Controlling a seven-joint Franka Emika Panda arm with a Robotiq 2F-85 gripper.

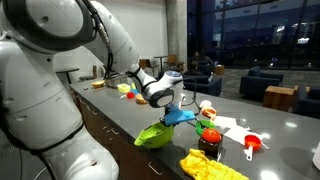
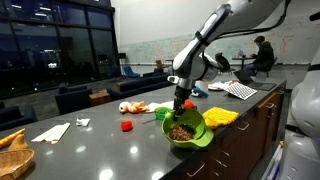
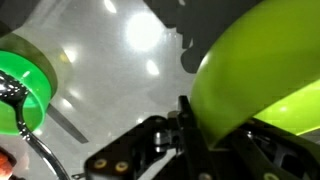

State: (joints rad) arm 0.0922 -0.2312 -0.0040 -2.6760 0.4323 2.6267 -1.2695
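My gripper needs to move outward and down toward the counter (image 1: 179, 138) beside the green cup next. It needs to tip the bowl (image 1: 154, 135) level to release it, because the bowl slants at the counter's edge.
A lime green bowl (image 2: 188, 131) with brown pieces inside is held tilted up over the dark counter's edge. My gripper (image 2: 182, 104) holds its rim and is setting it down. In the wrist view the bowl's wall (image 3: 250, 80) fills the right side. The gripper (image 3: 190, 125) is shut on that rim, one black finger (image 3: 186, 112) against the outside wall and the other hidden behind the bowl. In an exterior view the gripper (image 1: 178, 108) holds the bowl's rim.
A yellow cloth (image 2: 221, 117) lies beside the bowl. A dark jar (image 1: 210, 142), a blue item (image 1: 183, 117) and an orange scoop (image 1: 252, 143) stand close by. A red block (image 2: 127, 126) and white paper (image 2: 50, 132) lie further along. A green cup (image 3: 22, 78) is near the gripper.
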